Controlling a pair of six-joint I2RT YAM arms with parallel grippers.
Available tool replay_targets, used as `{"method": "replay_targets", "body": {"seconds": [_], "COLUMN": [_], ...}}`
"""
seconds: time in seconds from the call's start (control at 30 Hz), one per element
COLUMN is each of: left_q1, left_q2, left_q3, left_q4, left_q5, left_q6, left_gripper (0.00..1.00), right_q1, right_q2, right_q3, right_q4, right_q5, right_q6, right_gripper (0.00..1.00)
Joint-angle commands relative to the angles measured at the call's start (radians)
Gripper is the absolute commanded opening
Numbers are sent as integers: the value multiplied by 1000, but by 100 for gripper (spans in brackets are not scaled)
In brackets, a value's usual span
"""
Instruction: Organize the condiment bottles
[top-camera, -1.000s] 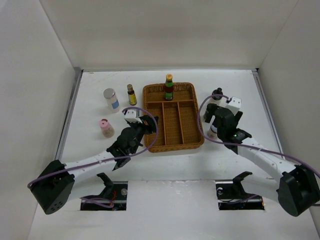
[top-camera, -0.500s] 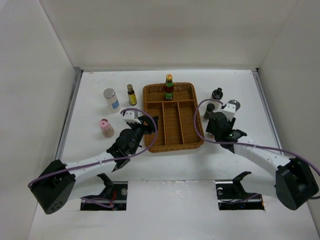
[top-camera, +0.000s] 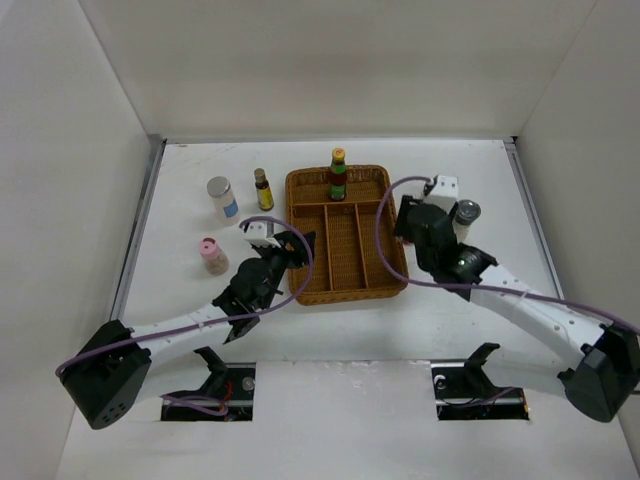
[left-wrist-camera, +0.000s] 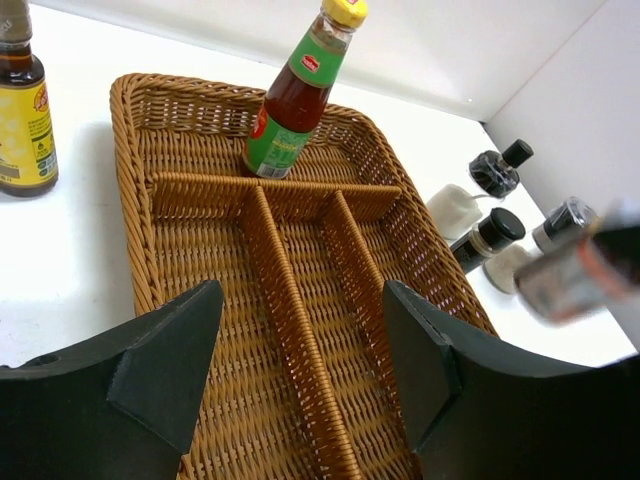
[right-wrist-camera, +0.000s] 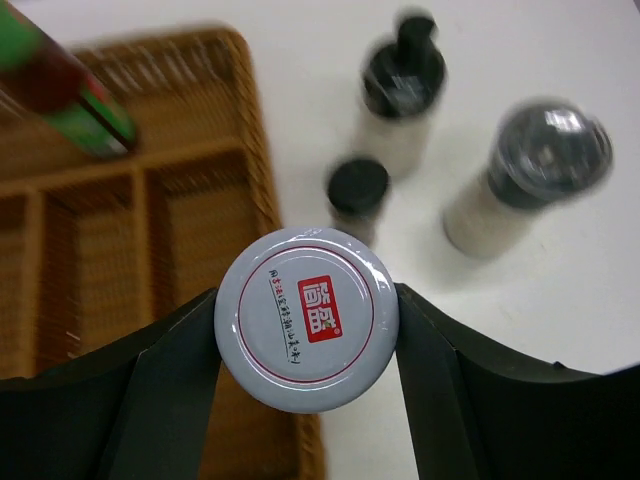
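Note:
Next, my right gripper moves outward, then down beside the sauce bottle to release the jar. That end of the tray's back section is still empty.
My right gripper is shut on a grey-lidded jar with a red logo on its lid. It holds the jar above the right rim of the wicker tray; in the top view the gripper is at that rim. Two black-capped bottles and a dark-topped shaker stand right of the tray. My left gripper is open and empty over the tray's front left. An orange-capped sauce bottle stands in the tray's back compartment.
Left of the tray stand a dark yellow-label bottle, a silver-lidded white jar and a pink-lidded jar. The shaker shows beside my right arm. White walls close in the table on three sides.
My right arm has moved left and back from the table right of the tray to the tray's right rim, carrying the grey-lidded jar. The left arm has barely moved.

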Motion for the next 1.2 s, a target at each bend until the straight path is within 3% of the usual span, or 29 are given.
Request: {"method": "replay_targets", "body": {"seconds": [0.0, 0.17, 0.47, 0.77, 1.0, 1.17], "left_q1": [6, 7, 9, 13, 16, 33], "left_q2": [-4, -7, -10, 30, 57, 48], "left_q3": [-11, -23, -28, -22, -10, -2], "left_q4": [71, 73, 74, 86, 89, 59], "left_q5": [1, -10, -10, -10, -10, -10], "left_q6": [-11, -11, -14, -14, -12, -14], "left_gripper": [64, 64, 64, 64, 65, 65], "right_q1": [-41, -113, -187, -201, -201, -218], "right_q2": [109, 396, 714, 827, 835, 820], "right_q3": [162, 337, 642, 658, 625, 595], "right_q4": [276, 472, 439, 397, 357, 365], "right_q5": [-92, -209, -335, -344, -370, -391], "right_q6": [-58, -121, -136, -115, -102, -80], "right_gripper": [46, 45, 47, 53, 73, 79]}}
